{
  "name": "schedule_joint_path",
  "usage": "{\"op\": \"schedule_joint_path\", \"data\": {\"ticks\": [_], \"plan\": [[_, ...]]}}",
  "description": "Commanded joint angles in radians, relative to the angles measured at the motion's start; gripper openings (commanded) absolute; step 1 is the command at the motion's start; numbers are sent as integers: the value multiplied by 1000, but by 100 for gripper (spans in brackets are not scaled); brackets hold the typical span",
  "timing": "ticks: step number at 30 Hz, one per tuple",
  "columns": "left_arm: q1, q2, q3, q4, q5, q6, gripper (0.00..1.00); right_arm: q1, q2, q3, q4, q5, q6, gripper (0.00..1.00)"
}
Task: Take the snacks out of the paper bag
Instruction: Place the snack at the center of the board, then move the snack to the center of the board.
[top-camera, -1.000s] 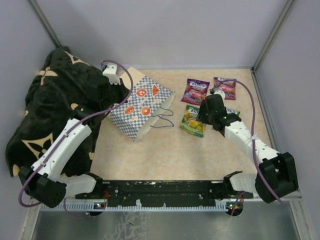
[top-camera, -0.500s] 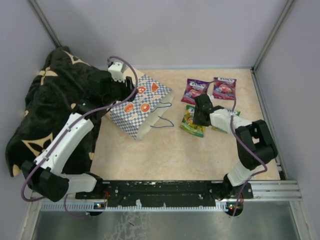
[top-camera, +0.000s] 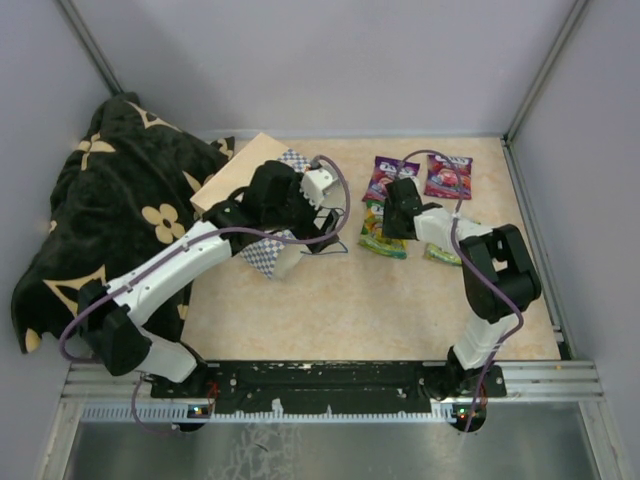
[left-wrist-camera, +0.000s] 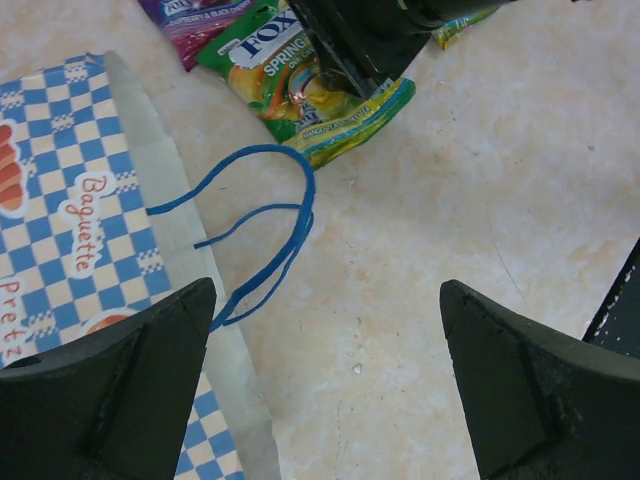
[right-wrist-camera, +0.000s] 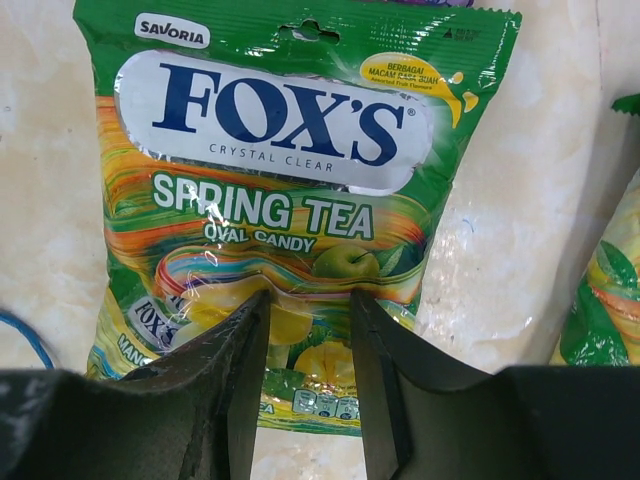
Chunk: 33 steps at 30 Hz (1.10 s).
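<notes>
The blue cord handle sticks out beyond the bag's opening, so the left gripper should go down onto it next, to the left in its wrist view.
The paper bag (top-camera: 262, 252) lies on its side, tan base (top-camera: 232, 172) toward the blanket, partly hidden under my left arm. Its checkered side (left-wrist-camera: 60, 200) and blue cord handles (left-wrist-camera: 270, 220) show in the left wrist view. My left gripper (top-camera: 310, 205) (left-wrist-camera: 325, 287) hovers wide open above the bag's mouth, holding nothing. Right of the bag lie the snacks: two purple packets (top-camera: 388, 176) (top-camera: 448, 178), a green-yellow packet (top-camera: 384, 238) (right-wrist-camera: 290, 180) and another green one (top-camera: 440, 250). My right gripper (top-camera: 392, 220) (right-wrist-camera: 308, 295) is down on the green-yellow packet (left-wrist-camera: 310, 90), its fingertips slightly apart.
A black patterned blanket (top-camera: 110, 210) fills the left side, against the bag's base. Grey walls close in the back and both sides. The second green packet (right-wrist-camera: 610, 290) lies just right of my right fingers.
My left gripper opened wide and swung right over the bag's mouth. The bag dropped flatter. My right gripper lowered onto the green-yellow packet, nudging it slightly backward.
</notes>
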<state>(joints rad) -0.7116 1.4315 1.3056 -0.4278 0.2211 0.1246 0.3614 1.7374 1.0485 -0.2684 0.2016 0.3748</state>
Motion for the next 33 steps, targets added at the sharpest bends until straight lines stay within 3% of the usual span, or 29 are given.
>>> {"op": "schedule_joint_path", "data": {"ticks": [1, 8, 10, 15, 17, 19, 20, 27, 33], "plan": [[-37, 52, 68, -20, -50, 80, 99, -36, 62, 1, -26, -40, -58, 40], [-58, 137, 99, -13, -254, 87, 96, -105, 54, -16, -36, -80, -76, 43], [-58, 157, 105, -8, -271, 98, 90, -111, 53, -17, -34, -84, -76, 44], [-58, 200, 131, -7, -278, 114, 50, -111, 21, 7, -55, -99, -68, 53], [-58, 216, 142, -9, -303, 111, 27, -112, -52, -13, -49, -87, -45, 75], [-58, 224, 152, -10, -318, 112, 6, -114, -156, -36, -59, -41, -11, 91], [-58, 225, 156, -12, -321, 112, 0, -117, -195, -50, -72, -9, 9, 96], [-57, 198, 182, -26, -314, 98, 0, -218, -389, -235, -106, 81, 146, 99], [-58, 177, 184, -41, -286, 82, 0, -261, -293, -227, -74, 171, 140, 93]]}}
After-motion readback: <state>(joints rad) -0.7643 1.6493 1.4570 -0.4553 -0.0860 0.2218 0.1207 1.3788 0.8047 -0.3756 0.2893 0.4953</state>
